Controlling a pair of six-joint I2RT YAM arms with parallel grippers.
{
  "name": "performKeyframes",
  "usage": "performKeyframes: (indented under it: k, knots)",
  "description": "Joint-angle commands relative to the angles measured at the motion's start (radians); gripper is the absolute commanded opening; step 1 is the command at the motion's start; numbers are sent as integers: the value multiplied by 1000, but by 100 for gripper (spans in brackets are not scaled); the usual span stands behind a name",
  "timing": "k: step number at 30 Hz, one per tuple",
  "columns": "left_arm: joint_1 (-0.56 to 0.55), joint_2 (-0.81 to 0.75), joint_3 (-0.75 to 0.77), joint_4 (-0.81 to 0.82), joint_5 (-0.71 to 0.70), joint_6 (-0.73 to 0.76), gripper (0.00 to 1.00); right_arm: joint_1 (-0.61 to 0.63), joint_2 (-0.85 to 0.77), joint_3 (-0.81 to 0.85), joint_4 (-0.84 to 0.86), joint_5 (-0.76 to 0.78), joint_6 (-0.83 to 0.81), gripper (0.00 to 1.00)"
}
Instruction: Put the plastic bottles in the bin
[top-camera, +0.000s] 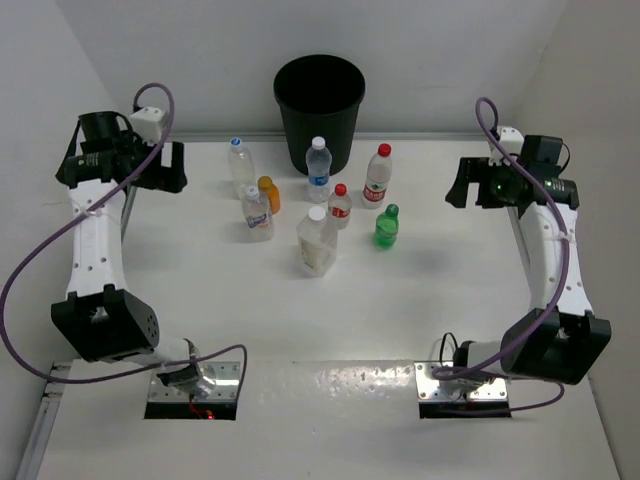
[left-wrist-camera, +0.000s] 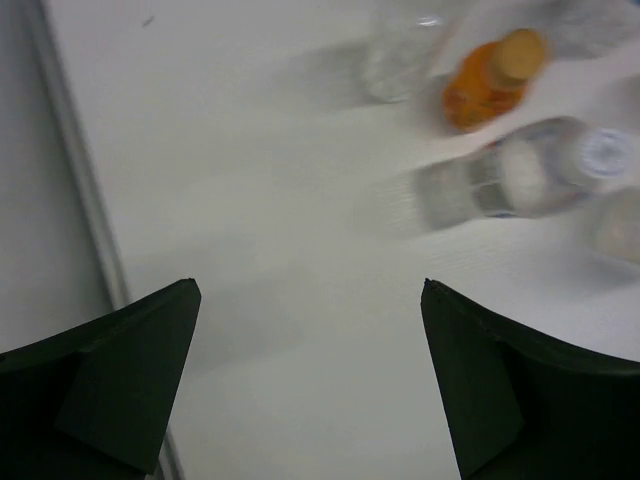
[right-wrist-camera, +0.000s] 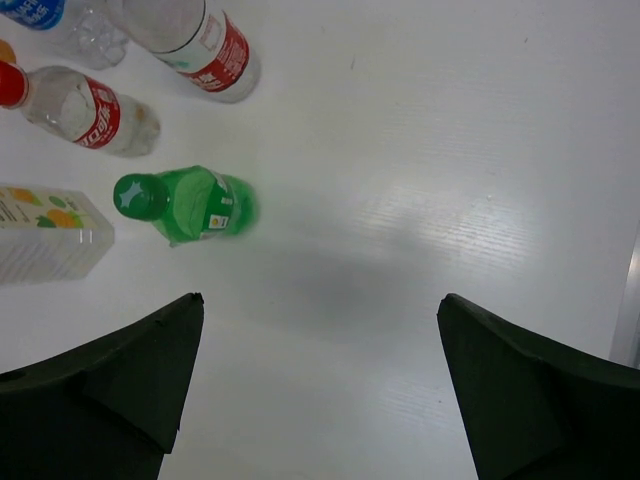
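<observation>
I should swing my left gripper right in the top view, down around the squarish bottle's shoulders.
The black bin (top-camera: 318, 105) stands at the table's back middle. Eight bottles stand upright in front of it: two clear ones (top-camera: 240, 165) (top-camera: 257, 213) and an orange one (top-camera: 268, 193) at the left, a blue-labelled clear one (top-camera: 318, 170), two red-capped ones (top-camera: 340, 205) (top-camera: 377, 175), a green one (top-camera: 387, 226) and a squarish clear one (top-camera: 316, 240). My left gripper (top-camera: 165, 165) (left-wrist-camera: 309, 290) is open and empty, left of the orange bottle (left-wrist-camera: 495, 78). My right gripper (top-camera: 465, 180) (right-wrist-camera: 320, 300) is open and empty, right of the green bottle (right-wrist-camera: 185, 203).
The table's left edge rail (left-wrist-camera: 80, 180) runs close beside my left gripper. The table's right edge (right-wrist-camera: 630, 300) lies beside my right gripper. Two metal base plates (top-camera: 195, 385) (top-camera: 465, 385) sit at the near edge. Walls close in behind the bin.
</observation>
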Motion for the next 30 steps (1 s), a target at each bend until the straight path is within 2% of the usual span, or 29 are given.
performKeyframes:
  k: [1,2,5,9,11,15,19,25,30]
  knots:
    - [-86,-79,28,-24,272,187,100,4,-39,-9,-21,-16,-53,99]
    - [-134,-93,37,-101,350,255,100,1,-41,-15,-27,-30,-69,99]
    - [-252,-93,21,-117,498,329,97,1,-41,-24,-43,-56,-73,99]
    - [-488,-72,-22,-126,575,370,92,1,-41,-36,-44,-72,-78,99]
    - [-549,-71,-54,-85,575,340,92,1,-41,-38,-50,-65,-81,99]
    - [-693,-62,-104,116,506,208,90,2,-39,-44,-50,-65,-80,99]
    - [-806,-10,-113,211,354,93,90,1,-42,-39,-55,-75,-84,99]
    - [-898,62,-113,283,156,-16,90,1,-40,-38,-69,-73,-103,99]
    - [-930,111,-104,304,9,-81,87,1,-45,-41,-78,-75,-110,99]
